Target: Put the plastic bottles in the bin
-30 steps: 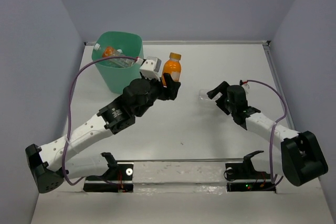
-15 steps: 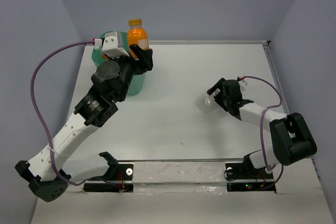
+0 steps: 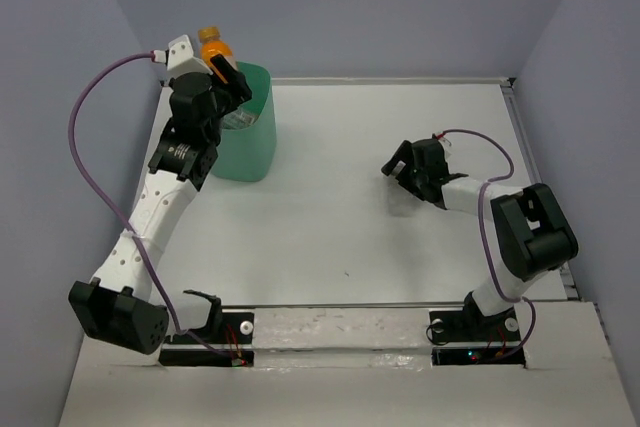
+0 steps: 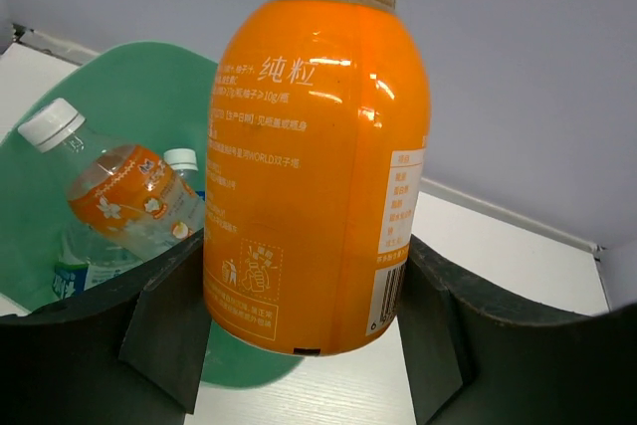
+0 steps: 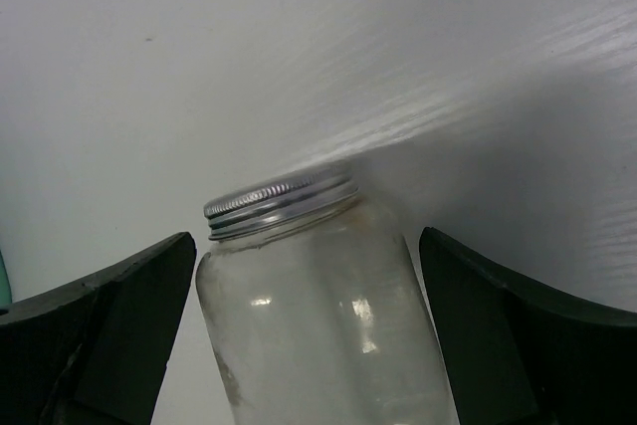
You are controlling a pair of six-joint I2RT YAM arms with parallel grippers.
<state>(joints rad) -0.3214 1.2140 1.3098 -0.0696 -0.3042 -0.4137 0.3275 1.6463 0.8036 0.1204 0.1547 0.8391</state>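
The mint-green bin's opening lies below. The left gripper lowers the orange-filled bottle into it next, beside the white-capped bottle, and releases it there.
An orange-filled plastic bottle with an orange cap is held upright in my left gripper, which is shut on its lower body. It hangs over the near rim of the mint-green bin. Inside the bin lie a white-capped bottle with an orange label and another clear bottle. My right gripper is open low over the table. A clear jar with a silver screw lid sits between its fingers, with a gap on each side.
The white table is walled by grey panels at the back and sides. The bin stands at the far left corner. A purple cable loops off each arm.
My left arm swung left and back, carrying the orange bottle from mid-table to over the bin. My right gripper closed in until its open fingers flanked the clear jar.
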